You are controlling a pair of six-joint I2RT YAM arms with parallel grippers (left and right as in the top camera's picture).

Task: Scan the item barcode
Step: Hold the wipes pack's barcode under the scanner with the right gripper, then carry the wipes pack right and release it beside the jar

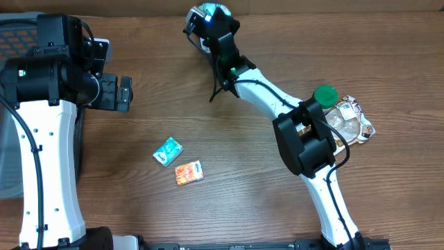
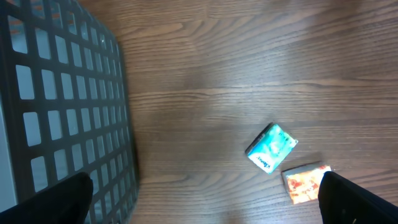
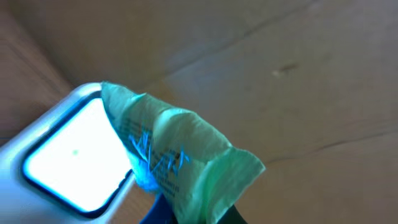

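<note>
The packet already faces the scanner's lit window point(image 3: 65, 158). The robot's right gripper will next lift away, swing back over the crumpled wrappers beside the green-lidded container, and go down.
My right gripper point(image 3: 193, 216) is shut on a pale green packet point(image 3: 180, 165) with blue print, the item. It holds the packet up against the scanner's bright white window point(image 3: 65, 158). From overhead, that gripper point(image 1: 210, 19) sits at the table's far edge, over the glowing scanner point(image 1: 208, 10). My left gripper point(image 1: 123, 92) hangs open at the left with nothing in it, its two dark fingertips point(image 2: 53, 202) far apart. In the left wrist view a teal packet point(image 2: 272, 147) and an orange packet point(image 2: 305, 183) lie on the wood below it.
A grey mesh basket point(image 2: 56, 106) stands at the far left. The teal packet point(image 1: 168, 151) and orange packet point(image 1: 189, 172) lie mid-table. At the right lie a green-lidded container point(image 1: 325, 95) and crumpled wrappers point(image 1: 350, 121), next to the right arm's middle joint.
</note>
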